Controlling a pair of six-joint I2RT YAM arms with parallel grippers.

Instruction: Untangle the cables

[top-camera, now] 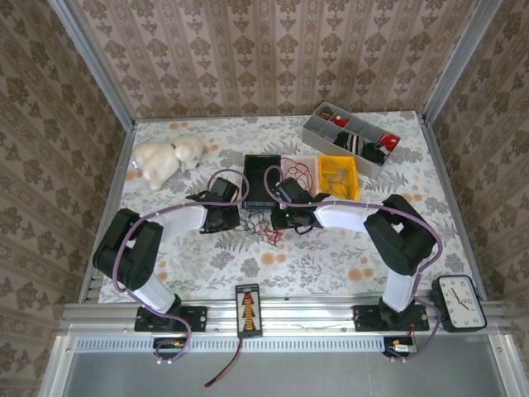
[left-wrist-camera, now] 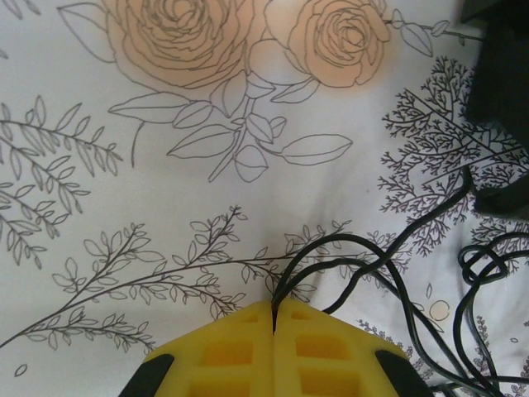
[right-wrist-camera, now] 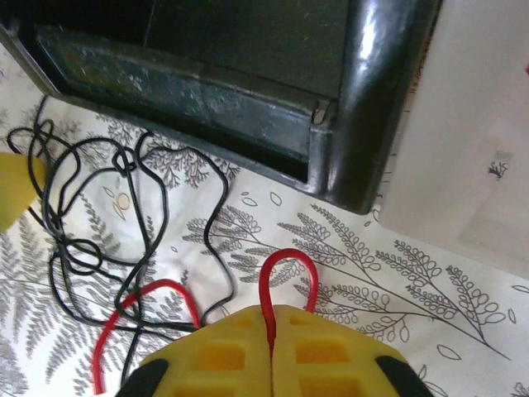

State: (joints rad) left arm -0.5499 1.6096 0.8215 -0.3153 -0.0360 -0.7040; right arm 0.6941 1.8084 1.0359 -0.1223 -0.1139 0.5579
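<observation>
The right gripper will pull clear of the black loops, lift, and move outward to let go over there, since the white bin with the red cables lies outward of it.
The cables (top-camera: 263,230) lie as a loose tangle of thin black and red wires on the flowered cloth between my two grippers. My left gripper (left-wrist-camera: 274,304) is shut on a black cable (left-wrist-camera: 364,248), which rises from its yellow tips and curves off to the right. My right gripper (right-wrist-camera: 270,310) is shut on a red cable (right-wrist-camera: 285,256) that arches in a small loop just ahead of the tips. More black loops (right-wrist-camera: 91,207) sit to that gripper's left. From above, the left gripper (top-camera: 225,217) and right gripper (top-camera: 283,217) flank the tangle closely.
A black tray (top-camera: 258,178) stands just behind the tangle, its corner (right-wrist-camera: 364,124) close ahead of my right gripper. A white bin (top-camera: 299,161), a yellow bin (top-camera: 339,159) and a grey organiser (top-camera: 318,131) sit further back right. A plush toy (top-camera: 165,159) lies back left.
</observation>
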